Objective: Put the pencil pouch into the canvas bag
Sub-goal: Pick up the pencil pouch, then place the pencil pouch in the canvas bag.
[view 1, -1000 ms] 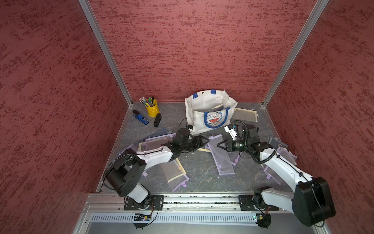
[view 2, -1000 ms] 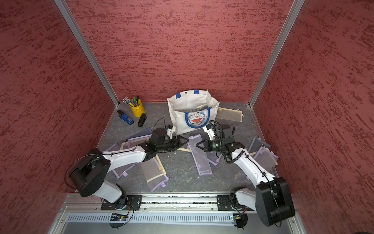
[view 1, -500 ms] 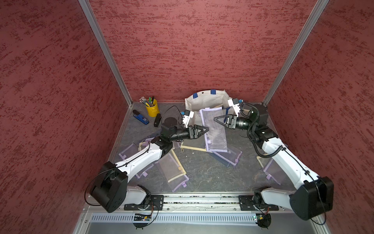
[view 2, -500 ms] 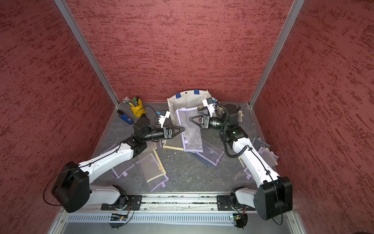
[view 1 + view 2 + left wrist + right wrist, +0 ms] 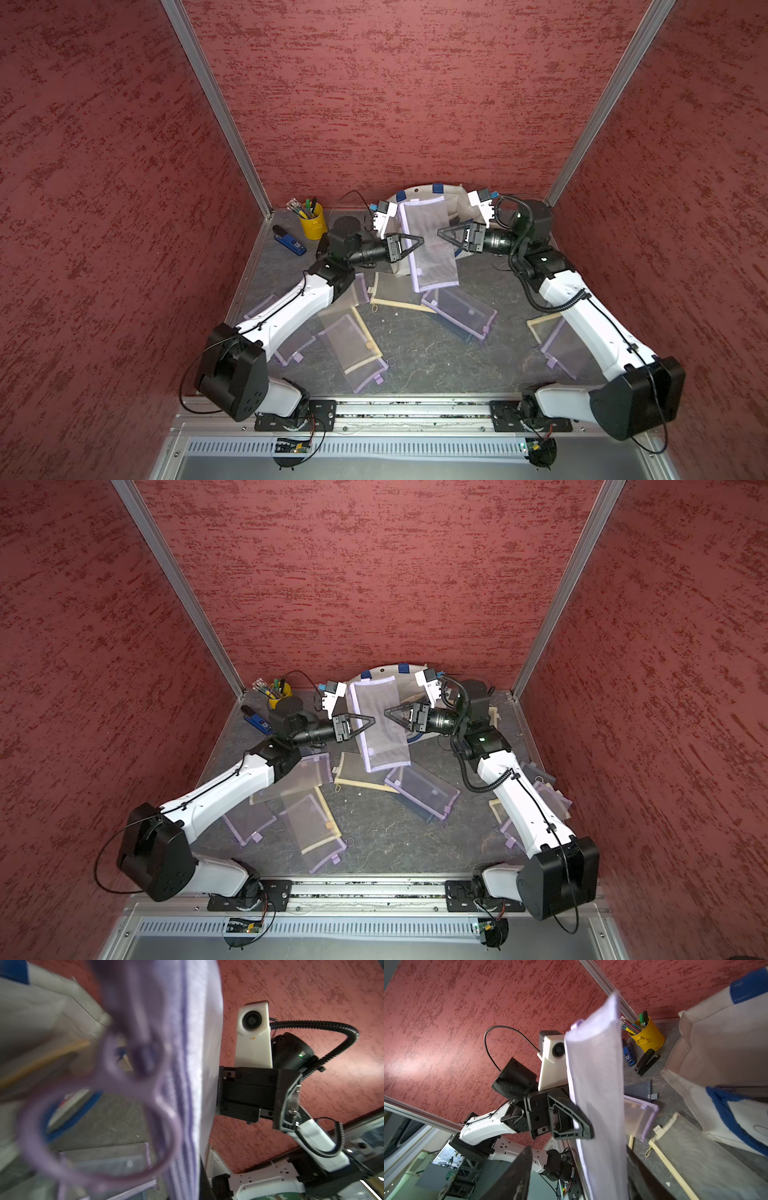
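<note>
The canvas bag stands just behind the pouch. My left gripper should next move outward, then down with a turn, into the canvas bag's opening (image 5: 459,205) (image 5: 42,1026) and release the pouch.
A purple mesh pencil pouch (image 5: 432,249) (image 5: 382,725) hangs upright in the air between my two grippers. My left gripper (image 5: 420,241) (image 5: 372,720) is shut on its left edge; the right wrist view shows those fingers (image 5: 571,1122) pinching the pouch (image 5: 598,1084). My right gripper (image 5: 440,233) (image 5: 387,710) faces it from the other side, open, with the pouch loose between its spread jaws. The white canvas bag (image 5: 457,203) (image 5: 409,679) (image 5: 716,1053) with blue handles stands right behind the pouch at the back wall, partly hidden by it.
A yellow pen cup (image 5: 312,220), a blue stapler (image 5: 289,243) and a black stapler (image 5: 646,1061) sit at the back left. Several more mesh pouches lie on the grey floor, among them a purple one (image 5: 459,307), a yellow-trimmed one (image 5: 390,291) and one near the front (image 5: 351,353). Red walls enclose three sides.
Both arms lifted from the floor to the bag's front. The right gripper carried the pouch up; now the left has shut on the pouch's edge and the right has opened.
</note>
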Controlling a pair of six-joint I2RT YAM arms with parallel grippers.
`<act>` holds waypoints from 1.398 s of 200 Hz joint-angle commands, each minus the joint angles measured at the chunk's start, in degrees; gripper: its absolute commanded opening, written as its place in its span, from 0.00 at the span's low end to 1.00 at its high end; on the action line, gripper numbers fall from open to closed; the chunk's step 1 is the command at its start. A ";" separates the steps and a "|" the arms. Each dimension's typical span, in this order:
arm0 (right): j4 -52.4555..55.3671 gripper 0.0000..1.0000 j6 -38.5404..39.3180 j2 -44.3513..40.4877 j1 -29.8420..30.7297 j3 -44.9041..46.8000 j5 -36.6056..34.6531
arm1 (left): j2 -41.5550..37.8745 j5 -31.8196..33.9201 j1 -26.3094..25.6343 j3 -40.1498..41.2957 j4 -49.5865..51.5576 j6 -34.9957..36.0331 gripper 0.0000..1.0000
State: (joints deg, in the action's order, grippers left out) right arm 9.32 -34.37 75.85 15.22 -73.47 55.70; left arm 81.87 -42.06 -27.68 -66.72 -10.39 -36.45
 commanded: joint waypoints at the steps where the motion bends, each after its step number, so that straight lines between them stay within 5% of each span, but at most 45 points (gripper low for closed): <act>1: 20.80 0.79 12.31 0.94 -0.51 -6.69 -9.24 | 1.27 6.86 1.89 -13.62 24.49 19.56 0.00; 57: 37.12 0.88 17.57 3.74 -3.55 -9.70 -23.47 | 25.61 30.24 -0.44 -55.15 46.14 45.29 0.00; 105: 41.38 0.90 19.54 2.49 -3.67 -8.21 -28.10 | 50.54 39.17 -2.55 -90.33 56.62 58.64 0.00; 158: 39.24 0.90 17.07 -0.78 -3.71 -1.82 -27.53 | 50.04 39.43 -3.52 -79.55 54.13 61.34 0.00; 279: 37.89 0.90 20.14 4.41 -6.33 -5.10 -34.96 | 53.11 41.52 -7.21 -75.40 55.11 60.90 0.03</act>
State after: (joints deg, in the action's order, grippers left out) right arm 48.49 -15.40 78.72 10.68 -75.59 23.73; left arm 134.23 -2.04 -34.48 -142.41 44.01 23.90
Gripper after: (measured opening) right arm 0.902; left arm 0.050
